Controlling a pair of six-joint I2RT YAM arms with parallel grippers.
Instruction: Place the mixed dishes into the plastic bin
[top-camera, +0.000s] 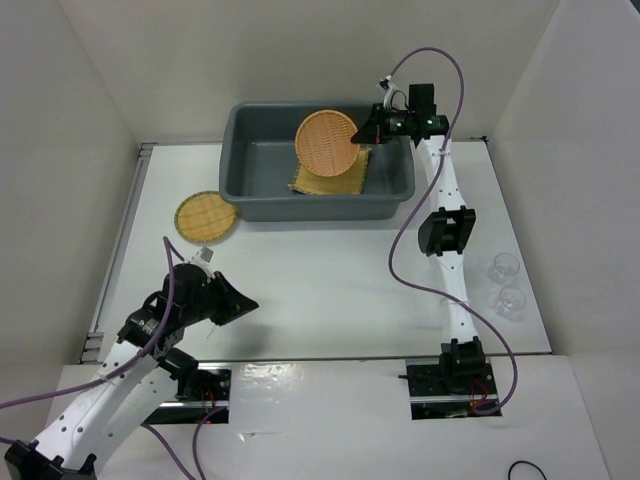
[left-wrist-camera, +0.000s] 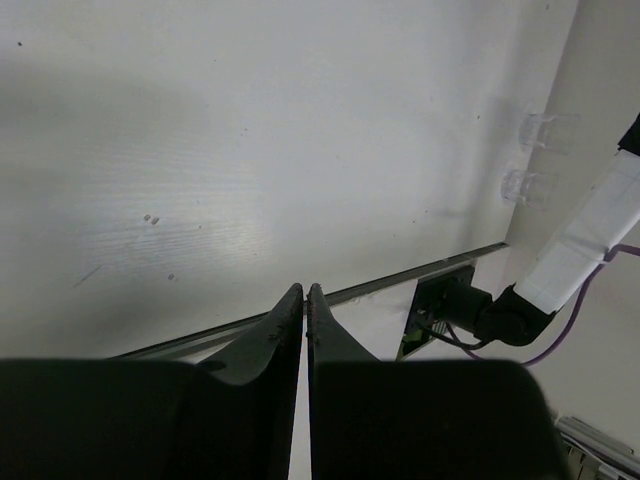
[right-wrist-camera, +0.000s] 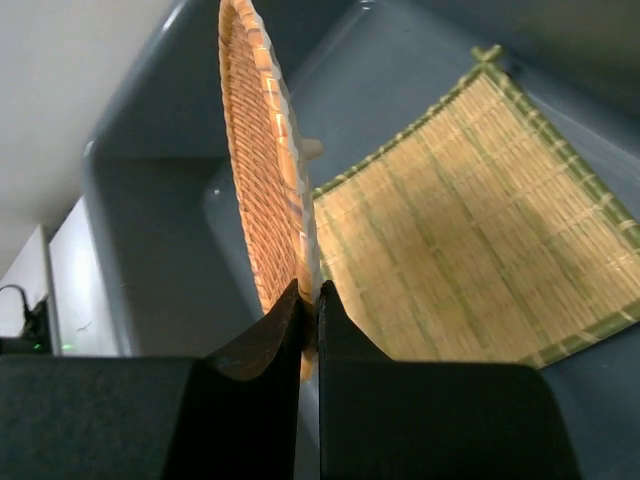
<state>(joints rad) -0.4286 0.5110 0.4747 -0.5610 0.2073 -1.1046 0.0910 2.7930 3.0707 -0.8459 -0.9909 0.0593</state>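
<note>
The woven disc still hangs above the inside of the bin, so the robot's right gripper will go down toward the square yellow bamboo mat (top-camera: 335, 180) (right-wrist-camera: 480, 220) and release the woven disc's rim over it.
The dark grey plastic bin (top-camera: 235, 190) stands at the back centre. Inside it lies the square yellow bamboo mat (top-camera: 335, 180) (right-wrist-camera: 480, 220). My right gripper (top-camera: 368, 130) (right-wrist-camera: 309, 290) is shut on the rim of the round orange-brown woven disc (top-camera: 325, 142) (right-wrist-camera: 262, 170), which hangs edge-on above the bin's inside. The round yellow dark-rimmed disc (top-camera: 206, 217) lies flat on the table left of the bin. Two small clear glasses (top-camera: 505, 268) (top-camera: 511, 300) (left-wrist-camera: 548, 130) stand at the right. My left gripper (top-camera: 250, 303) (left-wrist-camera: 304, 290) hovers shut and empty over the near left table.
White walls enclose the table on three sides. A metal strip (top-camera: 330, 357) runs along the near edge by the arm bases. The right arm's purple cable (top-camera: 400, 240) loops over the table right of the bin.
</note>
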